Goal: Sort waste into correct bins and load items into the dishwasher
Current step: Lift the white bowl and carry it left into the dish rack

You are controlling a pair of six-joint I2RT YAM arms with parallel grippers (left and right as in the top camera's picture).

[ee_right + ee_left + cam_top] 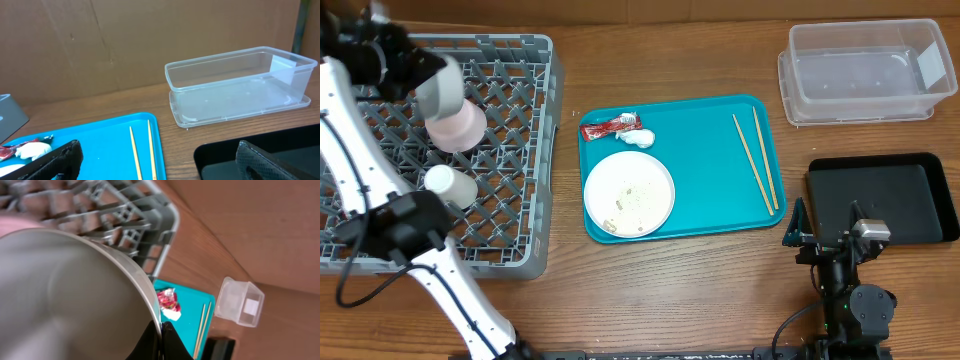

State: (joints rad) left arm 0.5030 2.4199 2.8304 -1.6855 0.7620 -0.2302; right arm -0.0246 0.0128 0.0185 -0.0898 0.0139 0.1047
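Observation:
The robot's left gripper needs to go down and back next to the empty rack wires [404, 140] beside the pink bowl and let go of the white bowl's rim, because those pegs are below the gripper and back from it.
My left gripper [161, 339] is shut on the rim of the white bowl [65, 295], holding it tilted over the grey dishwasher rack [520, 150]; from overhead the bowl [455, 118] hangs above the rack's far half. A small white cup [451, 186] lies in the rack. On the teal tray [710, 120] sit a white plate [628, 193] with food scraps [620, 207], a red wrapper [609, 127], a white tissue wad [640, 138] and two chopsticks [756, 160]. My right gripper [157, 152] stands open and empty between the tray's right edge and the black tray [885, 195].
The clear tub [865, 70] stands at the back right, beyond the black tray. A brown cardboard wall [125, 45] runs along the table's far edge. The left arm's white links [360, 170] cross over the rack's left side.

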